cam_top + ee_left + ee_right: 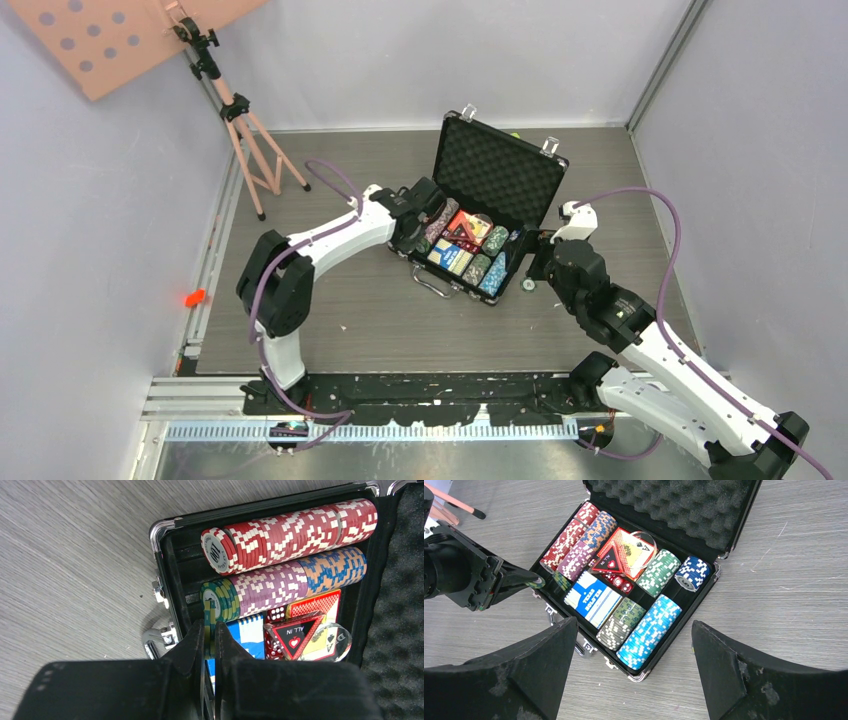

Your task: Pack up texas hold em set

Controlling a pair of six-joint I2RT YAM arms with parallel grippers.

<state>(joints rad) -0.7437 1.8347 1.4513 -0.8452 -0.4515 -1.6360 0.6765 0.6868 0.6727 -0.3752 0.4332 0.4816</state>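
Observation:
The left gripper moves straight down into the purple row's gap next and releases the green-and-yellow chips, since that gap beside the row's green chips is still empty.
The black silver-trimmed briefcase [470, 290] lies open mid-table, its foam lid [500, 170] upright. Inside are rows of poker chips [649, 630], a blue card deck [592, 600], a red deck [320, 602], tiny red dice [619, 582] and an "ALL IN" triangle [295, 635]. My left gripper [418, 225] hangs over the case's left end. In the left wrist view it [210, 630] is shut on two green-and-yellow chips [209, 615], held on edge next to the green chips [225, 600] at the end of the purple row. My right gripper [540, 262] is open and empty at the case's right side [634, 622].
A pink tripod [255, 140] with a pink board [110, 35] stands at the back left. A small red object [194, 297] lies at the table's left edge. Walls close in at the left, back and right. The case's handle [157, 640] sticks out at its front.

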